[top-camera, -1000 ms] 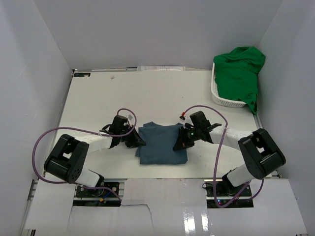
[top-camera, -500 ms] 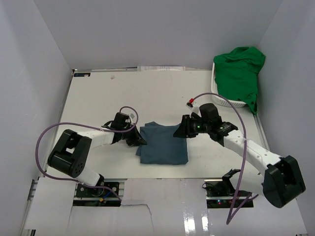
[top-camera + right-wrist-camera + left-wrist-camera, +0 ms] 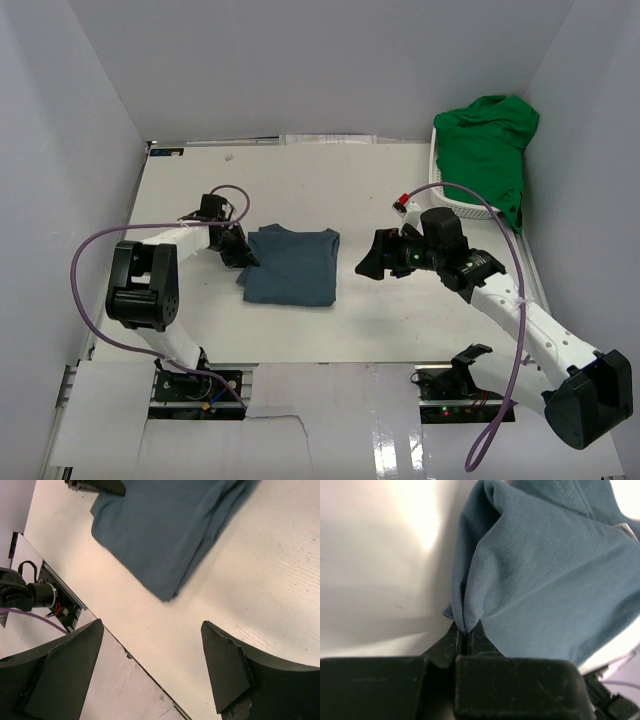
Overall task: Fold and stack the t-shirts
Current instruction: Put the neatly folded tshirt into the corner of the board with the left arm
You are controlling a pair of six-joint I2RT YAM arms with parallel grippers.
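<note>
The left gripper pulls the folded shirt outward and to its left in the top view to the table's cloth-free far corner (image 3: 178, 170) next and releases it there.
The slate-blue t-shirt (image 3: 290, 265) lies folded in a rectangle on the white table, left of centre; the right wrist view shows it too (image 3: 165, 530). My left gripper (image 3: 240, 255) is shut on that shirt's left edge, and the left wrist view shows a pinched fold of blue cloth (image 3: 540, 570) between the closed fingertips (image 3: 465, 632). My right gripper (image 3: 367, 265) hovers to the right of the shirt, apart from it, its fingers spread wide with nothing between them (image 3: 155, 630). The green t-shirt (image 3: 485, 150) is heaped in the basket at the back right.
A white lattice basket (image 3: 455, 200) stands at the back right corner, with the green cloth hanging over its side. Grey walls close in the table on three sides. The table's near edge (image 3: 125, 652) lies well clear of my right gripper.
My right gripper let go of the blue shirt's right edge, opened wide and pulled back to the right. My left gripper dragged the folded shirt leftwards and towards the back.
</note>
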